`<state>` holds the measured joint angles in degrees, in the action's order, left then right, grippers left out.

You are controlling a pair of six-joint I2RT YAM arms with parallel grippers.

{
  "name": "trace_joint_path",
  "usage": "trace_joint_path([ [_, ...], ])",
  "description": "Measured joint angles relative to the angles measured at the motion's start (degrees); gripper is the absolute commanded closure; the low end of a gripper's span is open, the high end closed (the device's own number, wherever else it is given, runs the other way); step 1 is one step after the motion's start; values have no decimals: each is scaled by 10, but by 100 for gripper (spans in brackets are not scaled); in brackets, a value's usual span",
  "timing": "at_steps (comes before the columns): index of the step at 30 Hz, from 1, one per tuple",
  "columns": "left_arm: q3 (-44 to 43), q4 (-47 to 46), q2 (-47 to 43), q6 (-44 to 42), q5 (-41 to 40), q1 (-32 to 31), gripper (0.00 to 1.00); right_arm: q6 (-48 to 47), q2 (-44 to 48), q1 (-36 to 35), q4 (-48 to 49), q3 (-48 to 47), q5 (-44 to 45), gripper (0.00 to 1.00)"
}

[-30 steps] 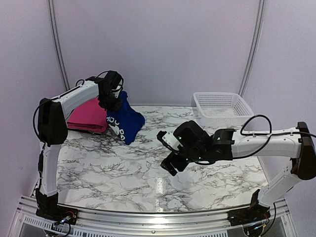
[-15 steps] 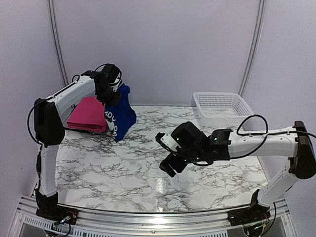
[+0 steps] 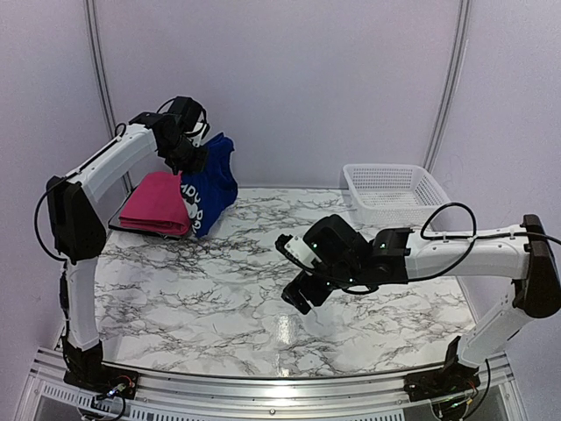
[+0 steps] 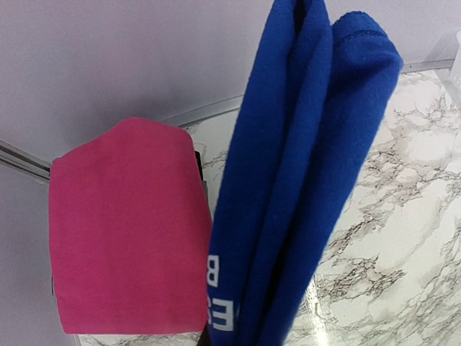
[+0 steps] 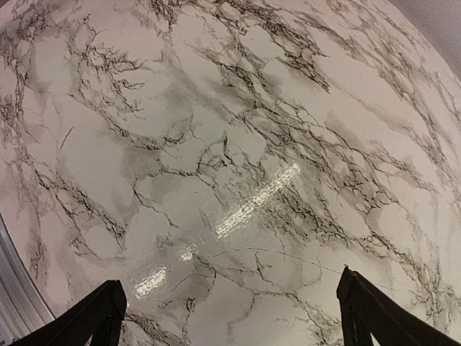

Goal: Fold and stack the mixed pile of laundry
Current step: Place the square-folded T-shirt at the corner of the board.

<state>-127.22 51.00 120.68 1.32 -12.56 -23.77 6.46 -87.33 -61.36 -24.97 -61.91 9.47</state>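
Next, my left gripper swings the blue garment (image 3: 210, 184) to the left in the top view, then down over the pink garment beside it.
The royal blue garment (image 3: 210, 184) hangs folded in the air with white lettering showing, my left gripper (image 3: 195, 156) shut on its top edge. It dangles just right of the folded magenta-pink garment (image 3: 158, 203) at the table's back left. In the left wrist view the blue garment (image 4: 302, 180) drops in long folds beside the pink garment (image 4: 130, 223), and my own fingers are hidden behind the cloth. My right gripper (image 3: 292, 270) hovers open over the middle of the marble table (image 3: 219, 298). In the right wrist view the right gripper (image 5: 230, 317) holds nothing between its wide-apart fingertips (image 5: 108, 306).
A white mesh basket (image 3: 394, 189) stands at the back right. A flat dark tray (image 3: 127, 230) lies under the pink garment, and its tray edge (image 4: 200, 162) shows in the left wrist view. Purple walls close in the back and sides.
My left arm has lifted the blue garment off the table and swung it up and left, closer to the pink one. The right arm has hardly moved.
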Motion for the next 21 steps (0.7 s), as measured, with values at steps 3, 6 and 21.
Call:
trace_joint_path([
  [3, -6, -1, -4, 7, 8, 6, 100, 0, 0, 0, 0, 0, 0, 2],
  [6, -6, 0, -10, 11, 16, 17, 100, 0, 0, 0, 0, 0, -2, 1],
  [21, -10, -1, 5, 20, 66, 127, 100, -1, -12, 0, 0, 0, -4, 1],
])
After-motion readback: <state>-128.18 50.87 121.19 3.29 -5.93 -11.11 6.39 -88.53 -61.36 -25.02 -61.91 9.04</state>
